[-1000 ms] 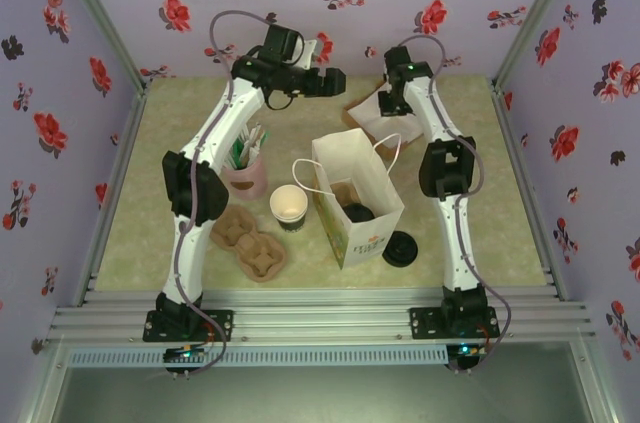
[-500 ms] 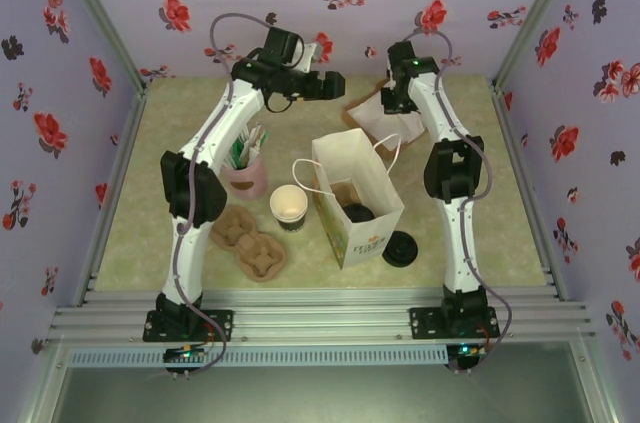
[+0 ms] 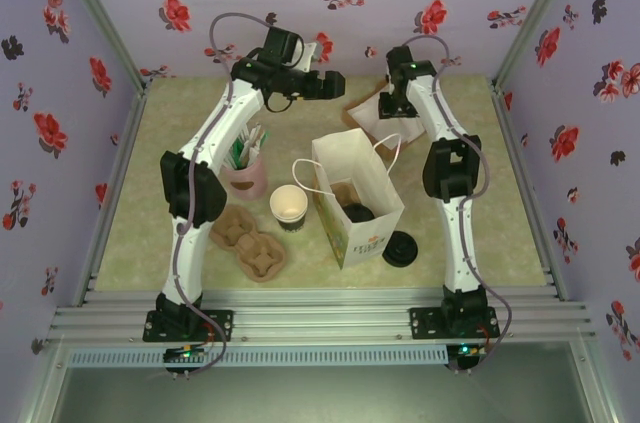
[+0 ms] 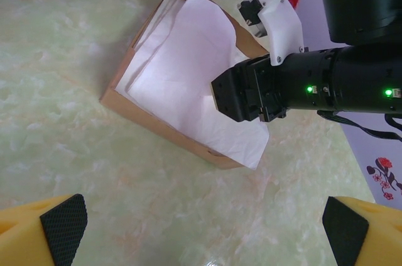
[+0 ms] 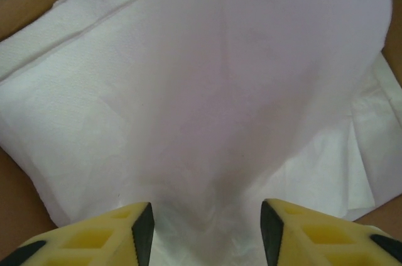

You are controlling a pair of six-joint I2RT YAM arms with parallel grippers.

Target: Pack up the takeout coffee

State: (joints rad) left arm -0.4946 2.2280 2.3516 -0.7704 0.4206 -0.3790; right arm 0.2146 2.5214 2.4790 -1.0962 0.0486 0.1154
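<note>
My right gripper moves down a little onto the raised fold of the white napkin next and closes its fingers, since that fold lies below its open fingers.
The takeout coffee (image 3: 289, 206) stands uncovered on the table just left of the white paper bag (image 3: 357, 201). Its round black lid (image 3: 400, 249) lies flat to the right of the bag. Both grippers are far from the cup, at the back of the table. My right gripper (image 5: 207, 231) points down onto a stack of white napkins (image 5: 201, 90), its jaws apart and a raised fold of napkin between them. My left gripper (image 4: 204, 234) hovers wide open above bare table beside the napkin box (image 4: 157, 124).
A pink cup of stirrers (image 3: 245, 171) and brown pulp carriers (image 3: 250, 243) sit left of the coffee. The bag stands open with a carrier and a dark object inside. Floral walls close in the table on three sides.
My right gripper's jaws have spread apart over the napkins. The left arm, cup, lid and bag have not moved.
</note>
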